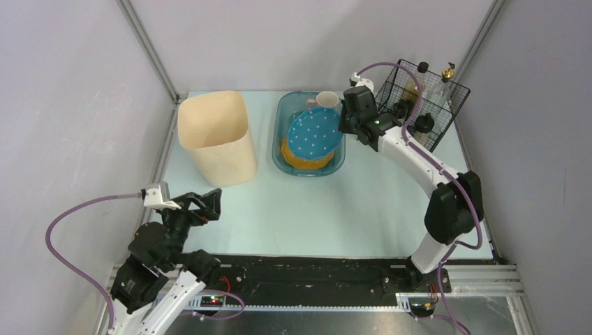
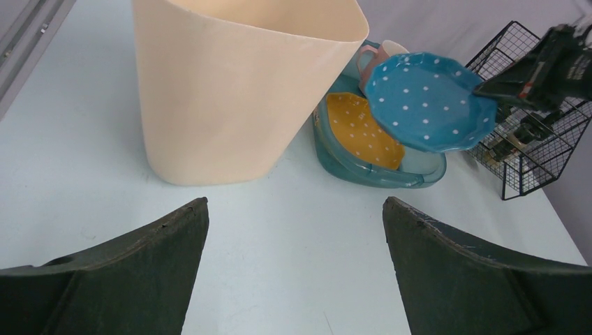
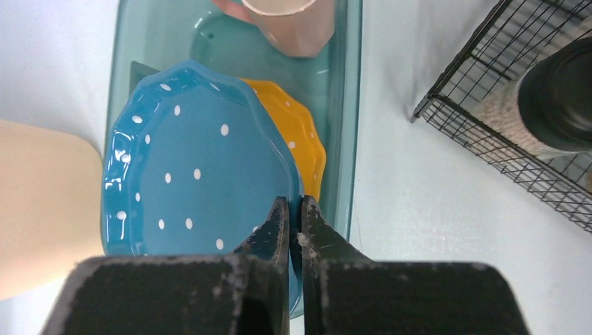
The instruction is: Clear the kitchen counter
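I need my right gripper to lower the blue plate, now hanging above the orange plate (image 1: 306, 160) (image 3: 294, 137), until the blue plate's rim touches that plate, then open.
My right gripper (image 3: 294, 209) is shut on the rim of a blue dotted plate (image 3: 195, 174), holding it tilted above the teal basin (image 1: 282, 157). Under it in the basin lies an orange dotted plate (image 3: 304, 139), with a pink mug (image 3: 293, 21) at the far end. From the left wrist view the blue plate (image 2: 426, 101) hangs over the orange plate (image 2: 359, 129). My left gripper (image 2: 295, 209) is open above the bare kitchen counter (image 1: 335, 209), near the front left, with nothing between its fingers.
A tall cream bin (image 1: 215, 136) stands at the back left of the counter, next to the basin. A black wire basket (image 1: 419, 105) holding bottles sits at the back right. Grey walls and metal rails enclose the counter.
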